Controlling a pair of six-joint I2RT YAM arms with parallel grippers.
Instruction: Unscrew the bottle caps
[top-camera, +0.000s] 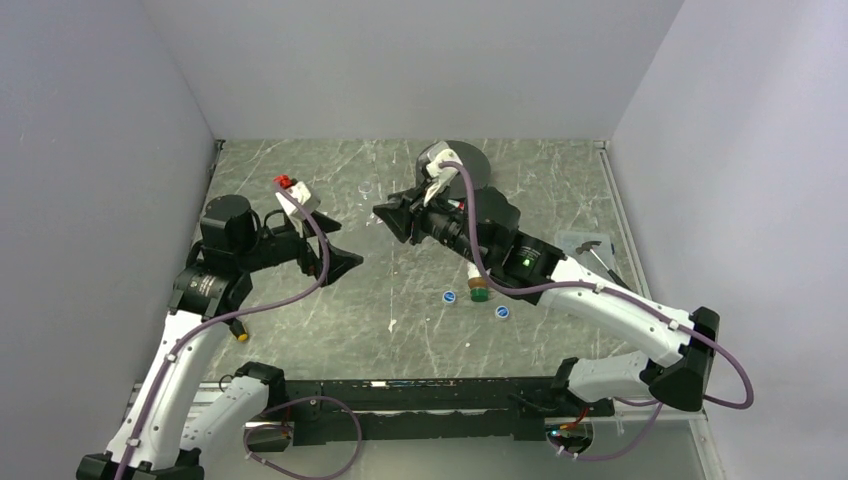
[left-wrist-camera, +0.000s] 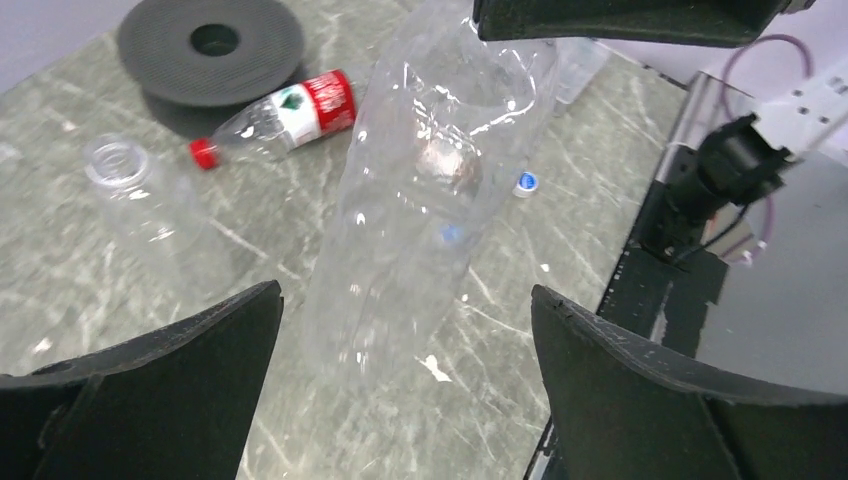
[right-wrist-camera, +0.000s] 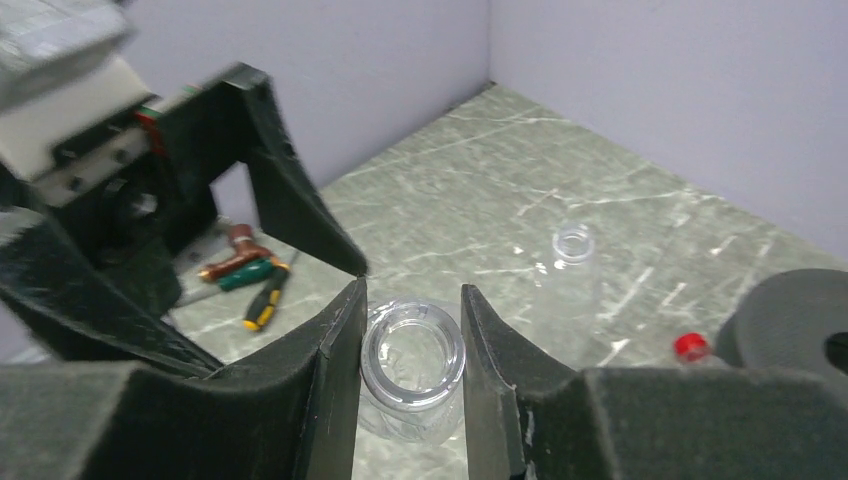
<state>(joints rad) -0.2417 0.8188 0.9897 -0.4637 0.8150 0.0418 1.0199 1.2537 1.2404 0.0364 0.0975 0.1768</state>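
Observation:
The capless bottle in my right gripper tilts upright and comes down onto bare tabletop (top-camera: 374, 242) beside the second clear bottle below it next. Then my right gripper releases its open neck.
My right gripper (right-wrist-camera: 412, 290) is shut on the open, capless neck of a plain clear bottle (left-wrist-camera: 420, 200) and holds it tilted above the table. My left gripper (left-wrist-camera: 405, 295) is open, with its fingers wide apart on either side of that bottle's lower body and not touching it. A second clear bottle (left-wrist-camera: 140, 200) stands uncapped further back. The red-label bottle (left-wrist-camera: 290, 110) lies on its side with its red cap (left-wrist-camera: 204, 152) on. The amber bottle (top-camera: 479, 285) with a green cap shows partly beside my right arm. Two blue caps (top-camera: 450, 296) (top-camera: 502, 312) lie loose on the table.
A black disc (top-camera: 465, 160) with a centre hole lies at the back of the table. Screwdrivers (right-wrist-camera: 250, 275) lie at the left near my left arm. Grey walls close in the table at the back and on both sides.

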